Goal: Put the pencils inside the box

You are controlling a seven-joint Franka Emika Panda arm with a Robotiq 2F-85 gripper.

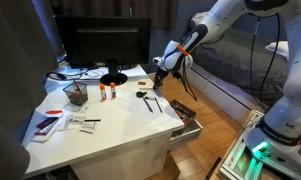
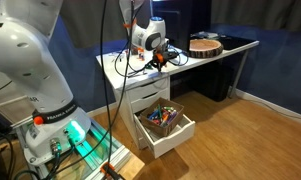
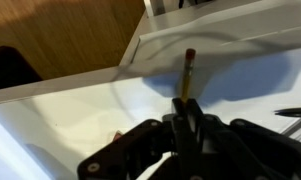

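Note:
I will next move my gripper past the desk edge and down into the open drawer's box (image 2: 163, 116) to let go of the pencil, because that box is below my gripper.
My gripper (image 3: 188, 108) is shut on a yellow pencil (image 3: 188, 72) whose eraser end sticks out past the fingertips. In both exterior views the gripper (image 1: 159, 72) (image 2: 158, 58) hangs a little above the white desk (image 1: 110, 130) near its edge. Two dark pencil-like items (image 1: 152, 103) lie on the desk just below it. A mesh box (image 1: 76, 93) holding red things stands on the desk by the monitor. An open drawer (image 2: 166, 122) full of colourful items sits below the desk edge; it also shows in an exterior view (image 1: 187, 113).
A black monitor (image 1: 105, 45) stands at the back of the desk, with cables behind it. Small items and papers (image 1: 52, 120) lie at the desk's near corner. A round wooden object (image 2: 204, 45) sits at the far end of the desk. The floor is wood.

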